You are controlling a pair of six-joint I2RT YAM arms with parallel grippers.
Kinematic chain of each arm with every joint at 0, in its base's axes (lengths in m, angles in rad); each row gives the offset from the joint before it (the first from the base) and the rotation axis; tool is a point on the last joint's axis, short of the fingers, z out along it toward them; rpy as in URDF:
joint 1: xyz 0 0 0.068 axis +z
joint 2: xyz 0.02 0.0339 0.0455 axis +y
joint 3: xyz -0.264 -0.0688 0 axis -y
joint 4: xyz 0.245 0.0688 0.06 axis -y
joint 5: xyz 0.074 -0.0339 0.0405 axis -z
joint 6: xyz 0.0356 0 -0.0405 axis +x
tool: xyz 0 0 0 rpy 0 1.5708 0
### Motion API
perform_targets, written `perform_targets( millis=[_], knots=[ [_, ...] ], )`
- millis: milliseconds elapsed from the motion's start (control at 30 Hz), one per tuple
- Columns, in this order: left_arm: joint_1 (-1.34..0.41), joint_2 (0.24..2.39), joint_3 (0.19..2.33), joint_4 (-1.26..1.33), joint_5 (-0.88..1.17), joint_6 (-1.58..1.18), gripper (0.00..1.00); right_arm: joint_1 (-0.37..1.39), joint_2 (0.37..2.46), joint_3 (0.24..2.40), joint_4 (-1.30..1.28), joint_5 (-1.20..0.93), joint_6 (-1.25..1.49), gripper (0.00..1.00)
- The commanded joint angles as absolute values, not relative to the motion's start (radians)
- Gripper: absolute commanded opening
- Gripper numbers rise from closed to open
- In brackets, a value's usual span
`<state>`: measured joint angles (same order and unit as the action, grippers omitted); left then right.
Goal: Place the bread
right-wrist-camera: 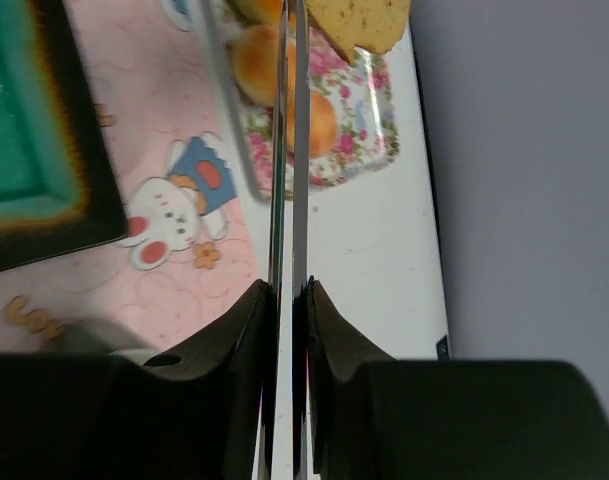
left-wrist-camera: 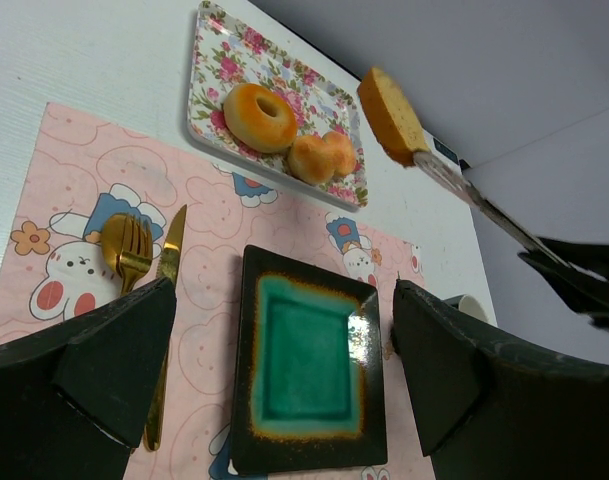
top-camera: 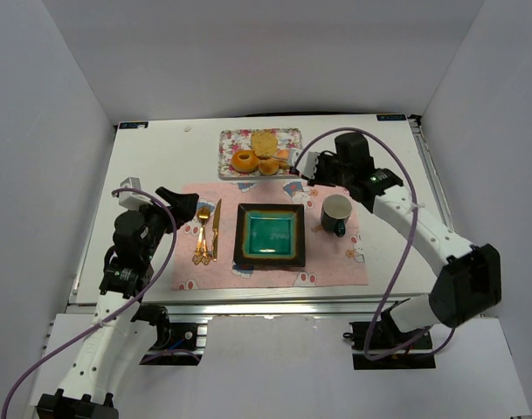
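The plate's green centre (top-camera: 270, 235) (right-wrist-camera: 16, 130) is below and back from my right gripper, so the gripper will next move back and down to bring the bread onto it, then let go of the bread.
My right gripper (top-camera: 311, 166) (right-wrist-camera: 289, 290) is shut on a pair of metal tongs (right-wrist-camera: 288, 150) (left-wrist-camera: 484, 205). The tongs pinch the flat oval tan-yellow bread piece (top-camera: 264, 141) (left-wrist-camera: 389, 112) (right-wrist-camera: 369, 22) and hold it in the air over the floral tray (top-camera: 289, 135) (left-wrist-camera: 206, 100). The orange-brown ring doughnut (top-camera: 244, 161) (left-wrist-camera: 257, 117) lies on the tray beside a small bun (top-camera: 268, 166) (left-wrist-camera: 320, 157). My left gripper (top-camera: 185, 206) (left-wrist-camera: 284, 292) is open and empty, above the pink placemat (top-camera: 335, 262) left of the plate.
A square plate (top-camera: 270, 259) (left-wrist-camera: 246, 400) with a green centre and dark rim sits mid-placemat. A gold fork (top-camera: 202, 231) (left-wrist-camera: 127, 247) and knife (top-camera: 216, 229) (left-wrist-camera: 170, 262) lie left of it. A dark mug (top-camera: 337, 212) stands to its right. White walls enclose the table.
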<state>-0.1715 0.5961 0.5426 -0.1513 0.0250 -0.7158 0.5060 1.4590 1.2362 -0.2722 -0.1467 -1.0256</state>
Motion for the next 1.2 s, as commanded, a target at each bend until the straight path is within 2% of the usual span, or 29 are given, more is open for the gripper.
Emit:
perform_targets(
  millis=[0,267,500,733,833,1033,1167],
  knots=[
    [-0.170,0.577,0.557,-0.160,0.014,-0.716,0.98,0.515,1.338,1.172,-0.357,-0.274,-1.005,0.04],
    [-0.170,0.569,0.546,-0.153,0.014,-0.724,0.98,0.572,1.056,0.957,-0.554,-0.384,-1.051,0.08],
    [-0.170,0.583,0.541,-0.144,0.015,-0.724,0.98,0.594,1.017,0.825,-0.571,-0.382,-1.014,0.17],
    [-0.170,0.571,0.538,-0.152,0.014,-0.727,0.98,0.594,1.014,0.845,-0.612,-0.419,-1.020,0.38],
    [-0.170,0.563,0.531,-0.146,0.014,-0.733,0.98,0.595,0.999,0.870,-0.655,-0.449,-1.032,0.43],
    [-0.170,0.564,0.531,-0.149,0.015,-0.729,0.98,0.594,0.969,0.920,-0.707,-0.511,-1.026,0.46],
    [-0.170,0.571,0.525,-0.133,0.018,-0.733,0.98,0.594,1.003,0.949,-0.596,-0.466,-0.934,0.45]
  ],
)
